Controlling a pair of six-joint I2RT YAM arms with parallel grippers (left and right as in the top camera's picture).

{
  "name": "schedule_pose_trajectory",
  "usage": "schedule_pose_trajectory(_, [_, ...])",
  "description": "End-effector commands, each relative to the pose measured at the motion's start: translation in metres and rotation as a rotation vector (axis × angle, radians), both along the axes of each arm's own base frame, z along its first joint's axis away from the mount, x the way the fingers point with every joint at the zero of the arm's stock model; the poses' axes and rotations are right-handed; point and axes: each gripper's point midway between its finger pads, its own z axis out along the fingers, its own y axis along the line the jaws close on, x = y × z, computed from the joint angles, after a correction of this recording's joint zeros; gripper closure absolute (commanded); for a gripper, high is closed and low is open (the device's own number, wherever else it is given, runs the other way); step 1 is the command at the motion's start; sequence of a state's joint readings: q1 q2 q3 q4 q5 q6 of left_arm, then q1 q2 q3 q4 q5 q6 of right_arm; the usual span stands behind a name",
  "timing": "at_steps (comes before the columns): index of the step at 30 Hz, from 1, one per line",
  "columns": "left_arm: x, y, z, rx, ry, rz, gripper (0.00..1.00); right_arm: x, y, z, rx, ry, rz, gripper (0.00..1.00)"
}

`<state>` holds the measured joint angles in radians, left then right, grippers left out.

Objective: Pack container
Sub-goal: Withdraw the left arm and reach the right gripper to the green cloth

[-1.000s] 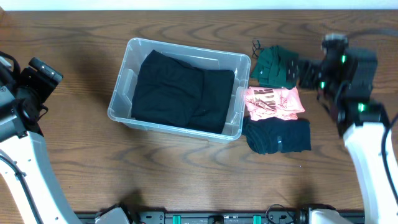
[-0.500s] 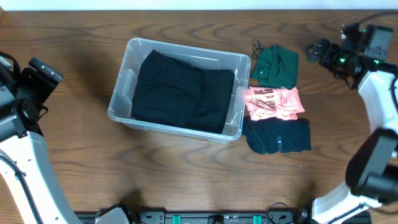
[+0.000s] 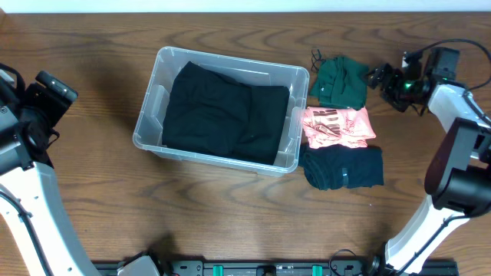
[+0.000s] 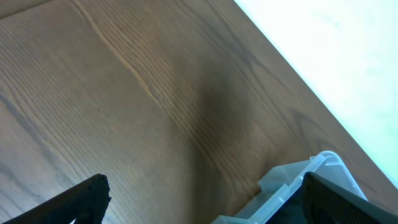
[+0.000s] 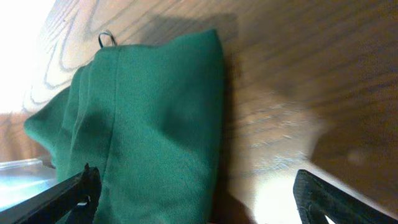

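The robot's right gripper should next slide its open fingers to the left in the overhead view to straddle the green garment's loose edge (image 3: 364, 81) (image 5: 212, 152), because that edge lies that way.
The clear plastic container (image 3: 153, 100) sits left of centre and holds a folded black garment (image 3: 222, 111). Its corner shows in the left wrist view (image 4: 292, 186). To its right lie a folded green garment (image 3: 341, 80), a pink one (image 3: 336, 126) and a dark teal one (image 3: 343, 167). My right gripper (image 3: 377, 78) is open, low over the table just right of the green garment (image 5: 149, 124). My left gripper (image 3: 54, 93) is open and empty, far left of the container.
The table's far edge meets a white wall at the top. A black cable runs from the right arm (image 3: 460, 46). A small black loop lies by the green garment's far corner (image 3: 314, 55).
My right gripper has come down toward the green garment's right edge. The left arm and the garments have not moved.
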<state>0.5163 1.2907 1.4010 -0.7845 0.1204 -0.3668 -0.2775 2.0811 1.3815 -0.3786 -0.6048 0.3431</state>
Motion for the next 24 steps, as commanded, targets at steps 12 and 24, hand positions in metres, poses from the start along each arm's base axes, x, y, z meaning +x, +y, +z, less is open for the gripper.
schedule_pose_trajectory(12, [-0.001,0.002,-0.002,0.000,0.006,0.010,0.02,0.018,0.052,-0.019,0.055,0.026,0.022,0.74])
schedule_pose_trajectory(24, [-0.001,0.002,-0.002,0.000,0.005,0.010,0.02,0.007,0.079,0.139,0.343,-0.323,0.262,0.98])
